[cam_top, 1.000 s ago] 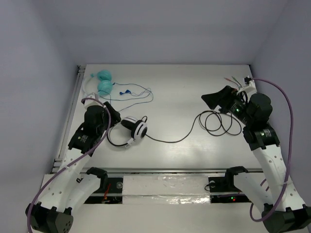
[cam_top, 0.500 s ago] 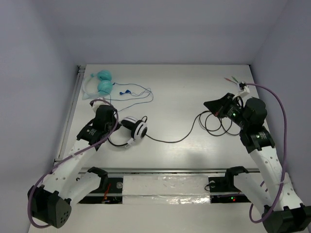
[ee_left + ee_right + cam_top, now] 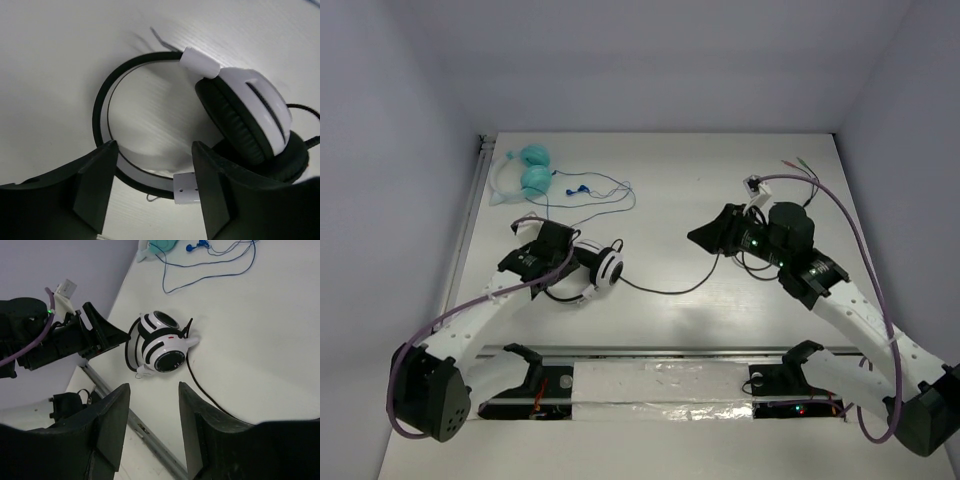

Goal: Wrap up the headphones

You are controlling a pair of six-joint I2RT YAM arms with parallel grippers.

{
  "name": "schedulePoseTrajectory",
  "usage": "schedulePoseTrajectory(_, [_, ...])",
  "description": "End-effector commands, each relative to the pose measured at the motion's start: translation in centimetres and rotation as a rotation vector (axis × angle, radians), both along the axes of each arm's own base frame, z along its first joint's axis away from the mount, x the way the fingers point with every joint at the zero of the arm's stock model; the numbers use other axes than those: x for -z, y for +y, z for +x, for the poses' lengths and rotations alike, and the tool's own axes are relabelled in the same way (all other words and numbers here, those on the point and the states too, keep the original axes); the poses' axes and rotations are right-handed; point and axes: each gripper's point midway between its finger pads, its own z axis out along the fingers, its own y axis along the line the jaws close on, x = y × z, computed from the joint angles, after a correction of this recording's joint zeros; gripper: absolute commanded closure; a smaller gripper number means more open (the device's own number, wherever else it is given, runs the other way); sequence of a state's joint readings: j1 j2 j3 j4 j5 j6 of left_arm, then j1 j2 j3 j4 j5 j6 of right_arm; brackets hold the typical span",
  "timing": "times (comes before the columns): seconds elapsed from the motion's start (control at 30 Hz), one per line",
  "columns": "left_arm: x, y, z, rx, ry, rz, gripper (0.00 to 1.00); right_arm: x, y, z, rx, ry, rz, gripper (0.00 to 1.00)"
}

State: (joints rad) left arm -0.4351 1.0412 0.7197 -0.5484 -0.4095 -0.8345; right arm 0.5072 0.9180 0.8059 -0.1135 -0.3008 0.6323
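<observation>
The band's bare curve (image 3: 100,131) lies clear of the ear cups, so next my left gripper goes down and toward the left in its wrist view and closes on it.
The headphones (image 3: 600,268), with a white band and black-and-white striped ear cups, lie left of the table's centre. Their thin black cable (image 3: 670,290) runs right to loose coils (image 3: 770,262) under my right arm. My left gripper (image 3: 575,262) is open and empty just over the band. In the left wrist view the band (image 3: 105,100) and an ear cup (image 3: 250,115) lie between and beyond the fingers of the left gripper (image 3: 152,167). My right gripper (image 3: 705,236) is open and empty, raised above the cable and facing the headphones (image 3: 162,342); it also shows in its own wrist view (image 3: 152,390).
Teal-cupped headphones (image 3: 525,170) with a blue cable (image 3: 605,195) lie at the back left. Thin loose wires with coloured plug ends (image 3: 798,163) lie at the back right. The metal rail of the table's near edge (image 3: 130,415) shows in the right wrist view.
My left gripper has moved down toward the headphone band. My right arm has swung left from over the cable coils toward the table's centre, still open.
</observation>
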Motion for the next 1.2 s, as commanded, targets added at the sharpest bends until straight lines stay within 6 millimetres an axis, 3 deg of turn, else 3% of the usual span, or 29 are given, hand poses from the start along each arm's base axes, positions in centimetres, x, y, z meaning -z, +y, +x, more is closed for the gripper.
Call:
schedulePoseTrajectory(0.0, [1.5,0.0,-1.6,-0.054,0.109,-0.018,0.44,-1.2,0.5,1.1,0.034,-0.067,0.028,0.5])
schedulePoseTrajectory(0.1, [3.3,0.9,-3.8,-0.09,0.281,-0.024,0.57,-0.8,0.8,1.1,0.031,-0.067,0.014,0.5])
schedulePoseTrajectory(0.2, [4.8,2.0,-6.1,-0.126,0.397,-0.031,0.61,-0.2,0.5,1.2,0.043,-0.065,0.003,0.5])
schedulePoseTrajectory(0.47, [5.5,3.4,-4.7,-0.19,0.402,-0.037,0.45,-0.6,0.9,0.8,0.004,-0.107,0.019,0.5])
schedulePoseTrajectory(0.67, [6.9,2.4,-2.7,-0.143,0.387,-0.063,0.5,-0.5,1.1,0.6,-0.016,-0.118,0.021,0.5])
schedulePoseTrajectory(0.93, [9.8,1.1,-3.3,-0.101,0.385,-0.132,0.53,0.5,1.4,1.3,-0.006,-0.101,0.01,0.5])
schedulePoseTrajectory(1.03, [10.6,1.0,-3.3,-0.087,0.37,-0.142,0.74,1.0,1.4,1.4,-0.002,-0.091,0.008,0.51])
schedulePoseTrajectory(1.07, [10.6,1.0,-3.1,-0.086,0.364,-0.139,0.92,1.4,1.4,1.5,-0.001,-0.083,0.003,0.52])
schedulePoseTrajectory(1.1, [10.2,1.1,-2.8,-0.084,0.342,-0.138,1.0,1.8,1.4,1.5,0.0,-0.077,-0.001,0.53])
schedulePoseTrajectory(1.17, [9.1,0.8,-1.8,-0.048,0.292,-0.141,1.0,2.4,1.4,1.5,0.0,-0.068,-0.007,0.57])
